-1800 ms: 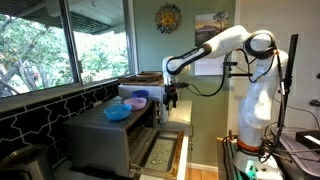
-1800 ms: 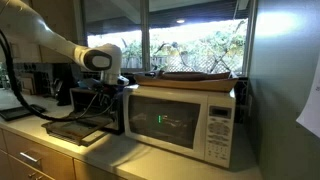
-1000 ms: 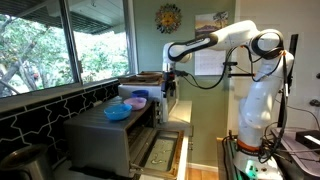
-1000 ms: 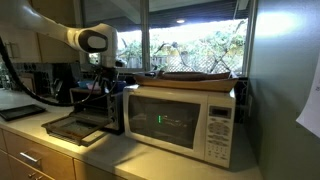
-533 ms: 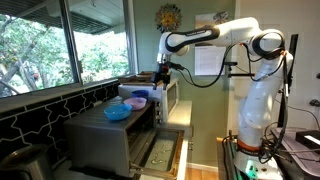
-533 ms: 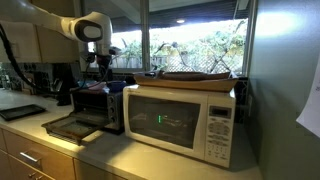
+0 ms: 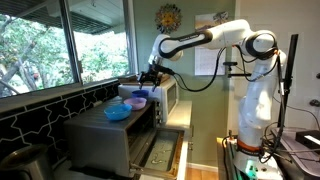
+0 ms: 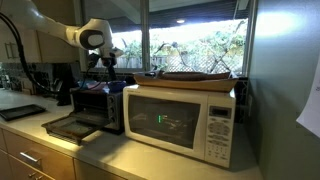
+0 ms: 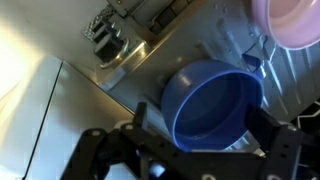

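Note:
My open fingers hang above the blue bowl's rim, so next my gripper needs to go left in the wrist view and lower to the blue bowl's rim (image 7: pixel 143 92) (image 9: pixel 177 128) away from the pink bowl.
My gripper (image 7: pixel 148 80) hangs over the top of a silver toaster oven (image 7: pixel 110 140), also seen in the other exterior view (image 8: pixel 110 63). In the wrist view the gripper (image 9: pixel 200 120) is open, its dark fingers (image 9: pixel 140 118) on either side of a blue bowl (image 9: pixel 215 105) below it, apart from it. A pink bowl (image 9: pixel 296 20) sits just beyond the blue one. In an exterior view a blue bowl (image 7: pixel 117 112) and a pink bowl (image 7: pixel 137 101) stand on the oven top near the gripper.
The toaster oven's door (image 7: pixel 160 152) hangs open at the front, also seen in the other exterior view (image 8: pixel 70 127). A white microwave (image 8: pixel 185 115) with a flat tray (image 8: pixel 200 76) on top stands beside it. Windows (image 7: pixel 60 40) run behind the counter.
The arm has risen from in front of the open oven door and swung over the oven top, so that the gripper now hangs above the bowls.

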Tool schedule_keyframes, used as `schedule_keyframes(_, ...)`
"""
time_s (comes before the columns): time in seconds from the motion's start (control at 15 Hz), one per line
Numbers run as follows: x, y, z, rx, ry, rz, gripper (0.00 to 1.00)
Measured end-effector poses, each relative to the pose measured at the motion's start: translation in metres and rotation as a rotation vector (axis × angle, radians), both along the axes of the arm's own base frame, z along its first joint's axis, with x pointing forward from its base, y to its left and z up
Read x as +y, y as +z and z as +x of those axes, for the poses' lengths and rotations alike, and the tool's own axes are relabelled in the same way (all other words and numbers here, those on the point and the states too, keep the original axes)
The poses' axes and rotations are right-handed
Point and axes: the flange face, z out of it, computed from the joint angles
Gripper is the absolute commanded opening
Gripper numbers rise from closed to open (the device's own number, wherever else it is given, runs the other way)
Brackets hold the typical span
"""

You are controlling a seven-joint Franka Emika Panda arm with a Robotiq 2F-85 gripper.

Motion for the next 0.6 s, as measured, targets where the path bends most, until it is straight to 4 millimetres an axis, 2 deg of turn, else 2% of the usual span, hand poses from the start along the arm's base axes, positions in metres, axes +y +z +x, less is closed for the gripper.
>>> schedule_keyframes(0.33,-0.008,-0.014,0.017,-0.035,-0.018,-0.069,1.00)
schedule_keyframes(0.47,-0.012,-0.017,0.020,-0.032,-0.014,-0.096,0.91)
schedule_keyframes(0.53,-0.013,-0.018,0.021,-0.031,-0.013,-0.107,0.78)
schedule_keyframes(0.6,-0.014,-0.018,0.022,-0.030,-0.011,-0.115,0.71)
